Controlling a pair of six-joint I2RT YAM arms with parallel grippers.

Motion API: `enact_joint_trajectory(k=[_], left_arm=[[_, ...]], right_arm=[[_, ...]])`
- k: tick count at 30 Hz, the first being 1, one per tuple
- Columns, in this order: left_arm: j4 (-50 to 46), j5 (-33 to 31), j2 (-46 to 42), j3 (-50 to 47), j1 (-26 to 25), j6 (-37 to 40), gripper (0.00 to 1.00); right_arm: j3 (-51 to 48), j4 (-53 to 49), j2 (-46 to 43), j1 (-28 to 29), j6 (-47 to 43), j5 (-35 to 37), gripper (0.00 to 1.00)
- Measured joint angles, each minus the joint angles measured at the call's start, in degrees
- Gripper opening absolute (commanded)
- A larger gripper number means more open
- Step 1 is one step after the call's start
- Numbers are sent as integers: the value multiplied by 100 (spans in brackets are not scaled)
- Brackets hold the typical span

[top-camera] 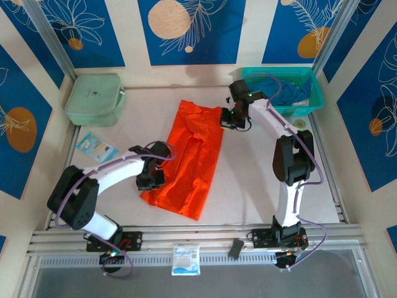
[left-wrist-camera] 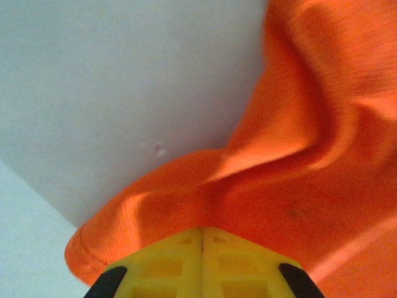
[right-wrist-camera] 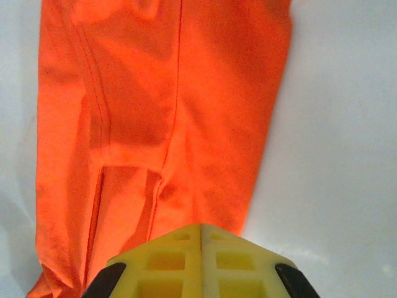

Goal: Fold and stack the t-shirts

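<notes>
I will lower my closed right gripper onto the shirt's far end [top-camera: 211,114] next and push it sideways toward the zip case, because the shirt lies slanting, with its far end leaning away from the case.
The orange t-shirt [top-camera: 189,155] lies on the white table as a long narrow strip, running from the far middle to the near left. My left gripper [top-camera: 151,180] sits at the strip's near left edge. Its yellow fingers are shut [left-wrist-camera: 202,228] on a raised fold of orange cloth [left-wrist-camera: 298,155]. My right gripper [top-camera: 228,119] is at the shirt's far right corner. It is shut too [right-wrist-camera: 201,225], and the orange cloth [right-wrist-camera: 155,112] stretches away from its tips. The dark blue t-shirt [top-camera: 282,93] lies bunched in the teal basket [top-camera: 313,87].
A pale green zip case [top-camera: 93,99] stands at the far left, with a small printed packet [top-camera: 96,148] nearer. On the front rail lie a white packet [top-camera: 186,259] and a small dark object [top-camera: 236,248]. Bare table shows right of the shirt.
</notes>
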Motion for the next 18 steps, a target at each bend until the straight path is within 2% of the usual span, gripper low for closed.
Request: enact_joint_trajectory(k=[3, 8, 14, 18], left_arm=[[160, -70, 216, -155, 0, -31, 0], [372, -109, 98, -348, 0, -214, 0], [984, 42, -483, -975, 0, -820, 0], [1521, 286, -1047, -1545, -9, -1521, 0]], right_arm=[[-269, 131, 111, 179, 227, -66, 0], [-103, 267, 697, 382, 479, -105, 0], [787, 267, 1799, 306, 610, 15, 0], [1609, 111, 2326, 179, 601, 11, 0]])
